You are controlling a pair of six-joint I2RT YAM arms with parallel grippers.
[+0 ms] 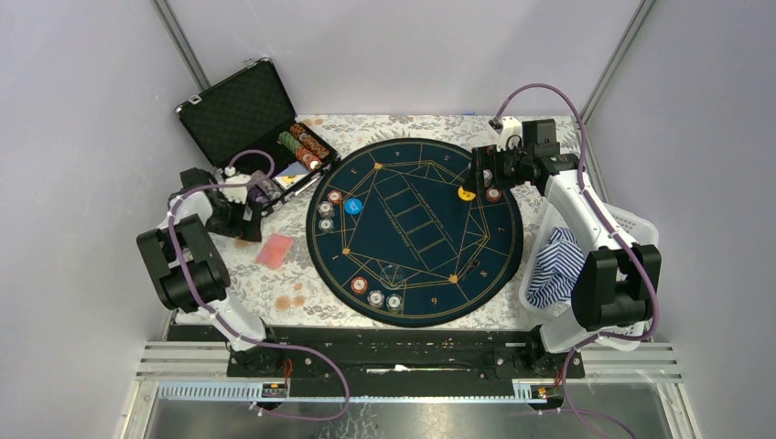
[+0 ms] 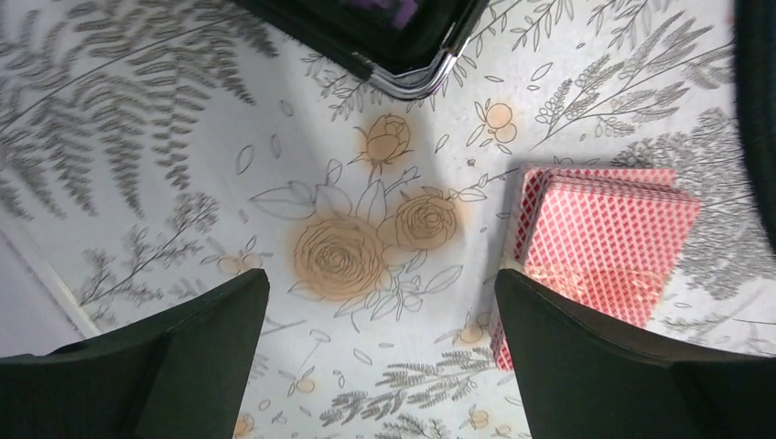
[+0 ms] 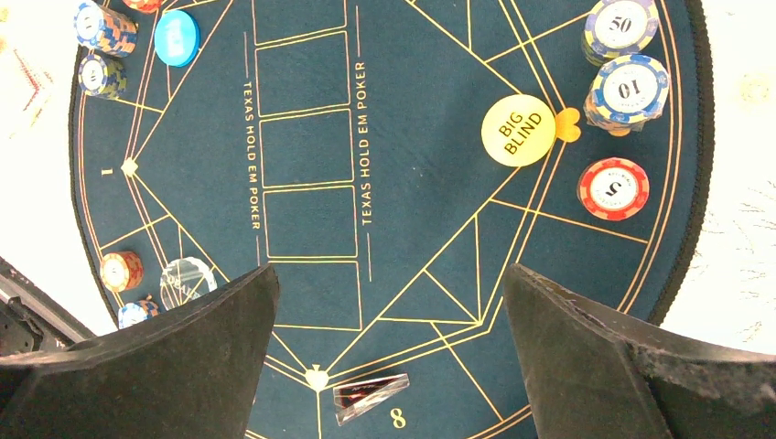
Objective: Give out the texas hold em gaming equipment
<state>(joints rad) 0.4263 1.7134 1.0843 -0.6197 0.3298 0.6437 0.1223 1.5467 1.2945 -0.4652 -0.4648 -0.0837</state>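
Note:
Next, my left gripper shifts to the right in the top view and lowers over the red-backed card deck [image 1: 274, 251] [image 2: 604, 238], since the cards lie beside the gripper's opening.
A round dark poker mat [image 1: 412, 229] holds three poker chips [image 1: 326, 209] and a blue disc [image 1: 353, 206] at its left. More chips [image 1: 376, 297] sit at its near edge. A yellow "Big Blind" disc [image 3: 518, 130] lies beside chips marked 50 [image 3: 622, 27], 10 [image 3: 628, 90] and 5 [image 3: 612, 188]. My right gripper [image 3: 389, 302] hangs open above the mat with nothing between its fingers, at the mat's far right [image 1: 479, 176]. The red-backed card deck [image 2: 604, 238] lies on the flowered tablecloth. My left gripper [image 2: 380, 302] stands open just left of the deck, empty.
An open black case [image 1: 247, 110] with rows of chips [image 1: 302, 144] stands at the back left; its corner [image 2: 403, 46] is just ahead of the left gripper. A white basket [image 1: 641, 224] with a striped cloth [image 1: 558, 265] sits at the right. A clear wedge [image 3: 371, 395] lies on the mat.

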